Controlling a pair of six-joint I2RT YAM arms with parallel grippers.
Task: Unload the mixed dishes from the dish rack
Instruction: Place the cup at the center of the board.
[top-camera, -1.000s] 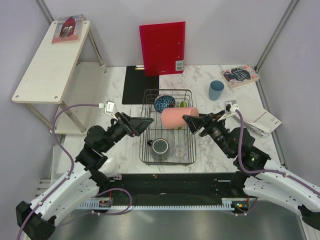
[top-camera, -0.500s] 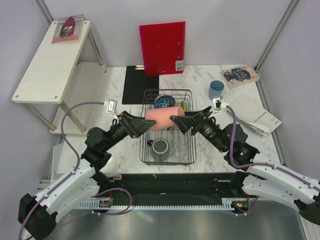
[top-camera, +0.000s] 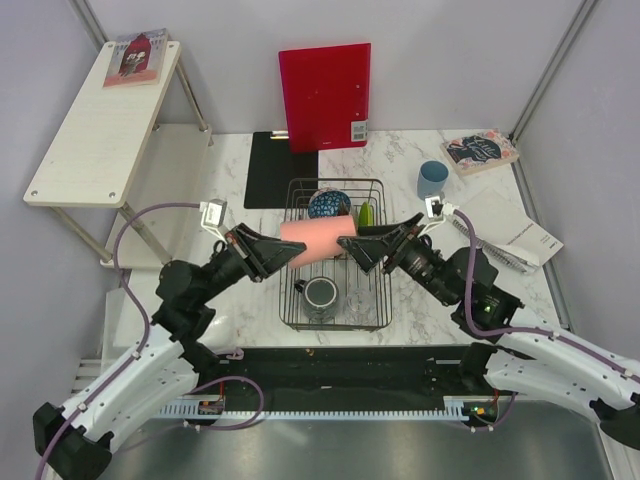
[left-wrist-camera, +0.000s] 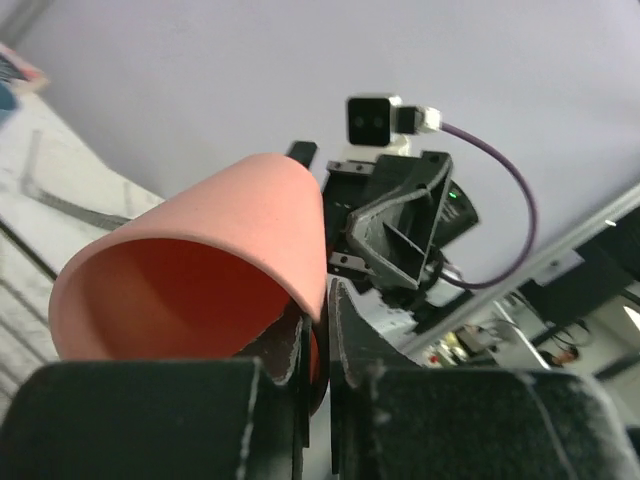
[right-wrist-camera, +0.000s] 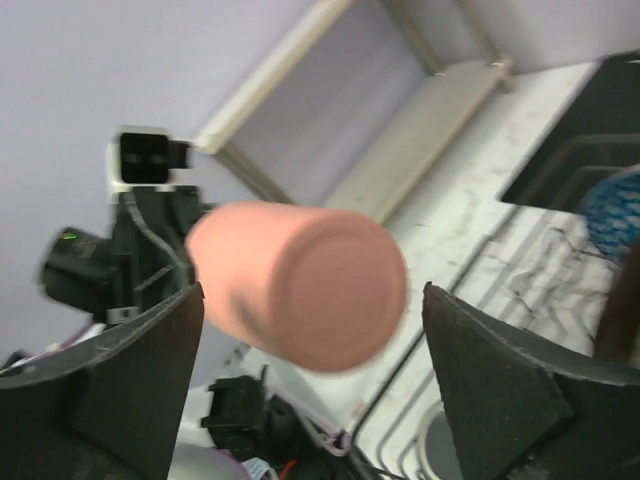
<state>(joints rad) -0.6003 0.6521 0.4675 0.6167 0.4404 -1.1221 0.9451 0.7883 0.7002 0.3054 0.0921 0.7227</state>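
Note:
Next, my left gripper swings the sideways cup outward, turns it upright and lowers it, as clear tabletop (top-camera: 232, 199) lies below between the shelf and mat.
The pink cup (top-camera: 313, 243) (left-wrist-camera: 230, 250) (right-wrist-camera: 310, 285) hangs on its side above the dish rack (top-camera: 283, 300). My left gripper (top-camera: 290, 250) (left-wrist-camera: 318, 300) is shut on the cup's rim, one finger inside and one outside. My right gripper (top-camera: 350, 245) (right-wrist-camera: 310, 300) is open, its fingers standing off either side of the cup's base without touching it. In the rack sit a blue patterned bowl (top-camera: 329, 205), a lime-green dish (top-camera: 366, 213), a dark grey mug (top-camera: 320, 293) and a clear glass (top-camera: 360, 298). A light blue cup (top-camera: 432, 180) stands on the table to the right.
A red board (top-camera: 324, 95) leans on the back wall behind a flat black mat (top-camera: 270, 170). A book (top-camera: 480, 150) and an open notebook (top-camera: 520, 235) lie at the right. A white shelf unit (top-camera: 100, 120) stands at the left.
The pink cup has travelled left over the rack. My left gripper has shut on its rim, and my right gripper has opened off its base.

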